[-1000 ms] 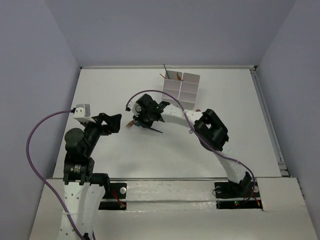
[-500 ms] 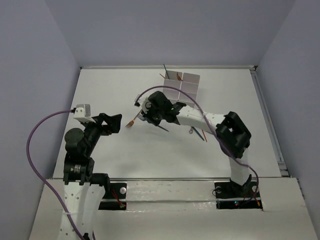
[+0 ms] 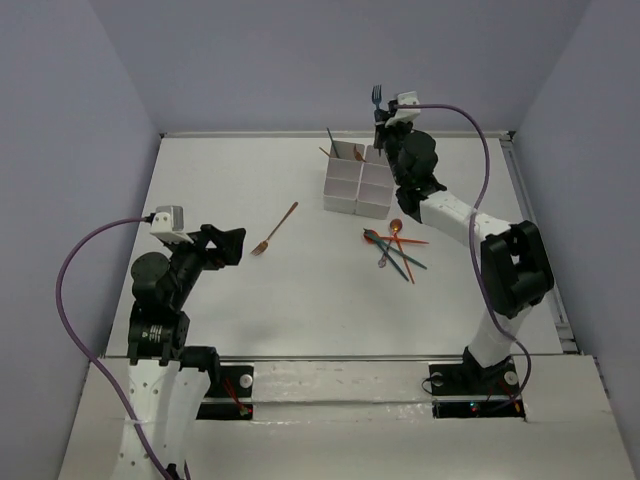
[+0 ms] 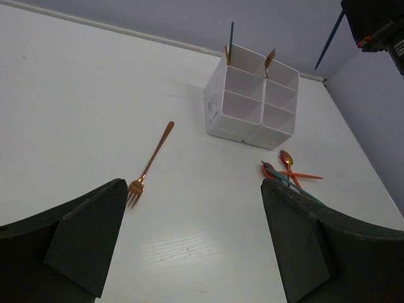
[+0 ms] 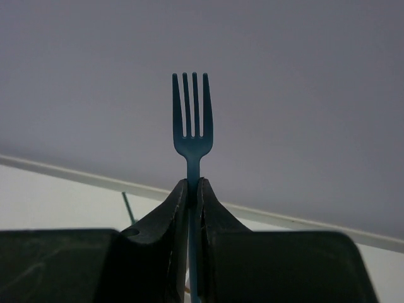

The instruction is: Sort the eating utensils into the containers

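Observation:
I need to lower the teal-blue fork's handle with my right gripper next, over the container's back section on the pile's side, and release it. The handle is still above the container (image 3: 361, 180).
The white six-compartment container (image 3: 361, 180) stands at the back middle of the table; it also shows in the left wrist view (image 4: 252, 101), with a teal utensil (image 4: 230, 43) and an orange-brown one (image 4: 269, 60) standing in its back compartments. My right gripper (image 3: 384, 118) is shut on a teal-blue fork (image 5: 192, 120), held upright, prongs up, above the container's back right. An orange-brown fork (image 3: 274, 229) lies alone on the table left of the container. Several orange and teal utensils (image 3: 395, 245) lie in a pile right of it. My left gripper (image 4: 196, 243) is open and empty, held well above the table at the left.
Purple cables (image 3: 75, 260) loop from both arms. The back wall rises just behind the container. A raised rail (image 3: 535, 230) runs along the table's right edge.
My right gripper has lifted the teal fork from the table's middle and swung it back and right, above the container. The orange fork stays on the table. The left arm has not moved.

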Robot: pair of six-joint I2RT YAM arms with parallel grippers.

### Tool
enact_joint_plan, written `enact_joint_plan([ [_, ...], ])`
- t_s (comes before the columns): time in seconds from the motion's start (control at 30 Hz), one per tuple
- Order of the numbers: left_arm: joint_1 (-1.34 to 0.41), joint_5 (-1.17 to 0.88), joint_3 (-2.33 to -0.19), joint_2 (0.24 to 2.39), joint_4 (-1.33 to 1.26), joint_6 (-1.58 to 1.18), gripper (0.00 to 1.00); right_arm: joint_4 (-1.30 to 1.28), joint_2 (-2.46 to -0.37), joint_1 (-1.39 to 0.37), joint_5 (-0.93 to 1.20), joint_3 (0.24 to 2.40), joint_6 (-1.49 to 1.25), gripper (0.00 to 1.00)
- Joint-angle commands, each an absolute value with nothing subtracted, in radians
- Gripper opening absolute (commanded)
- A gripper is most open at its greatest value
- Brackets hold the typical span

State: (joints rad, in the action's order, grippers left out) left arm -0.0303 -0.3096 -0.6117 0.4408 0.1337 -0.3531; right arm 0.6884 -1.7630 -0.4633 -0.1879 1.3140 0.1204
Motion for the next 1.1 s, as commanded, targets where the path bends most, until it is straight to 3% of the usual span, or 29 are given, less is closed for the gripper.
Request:
enact_joint_plan([
  [0.0, -0.025, -0.325, -0.627, 0.454, 0.097, -0.351, 0.99, 0.948, -1.853, -0.411, -0.250, 1.384, 0.127, 0.07],
  [0.37, -0.025, -0.319, -0.624, 0.471, 0.095, -0.350, 0.99, 1.038, -2.054, -0.353, -0.170, 1.485, 0.075, 0.07],
  [0.83, -0.015, -0.325, -0.626, 0.474, 0.092, -0.350, 0.99, 1.146, -2.097, -0.353, -0.147, 1.359, 0.069, 0.07],
  [1.0, -0.015, -0.325, -0.626, 0.471, 0.092, -0.348, 0.99, 1.144, -2.065, -0.353, -0.110, 1.316, 0.078, 0.12],
  [1.07, -0.015, -0.327, -0.624, 0.466, 0.092, -0.350, 0.99, 1.135, -2.056, -0.353, -0.106, 1.309, 0.093, 0.23],
])
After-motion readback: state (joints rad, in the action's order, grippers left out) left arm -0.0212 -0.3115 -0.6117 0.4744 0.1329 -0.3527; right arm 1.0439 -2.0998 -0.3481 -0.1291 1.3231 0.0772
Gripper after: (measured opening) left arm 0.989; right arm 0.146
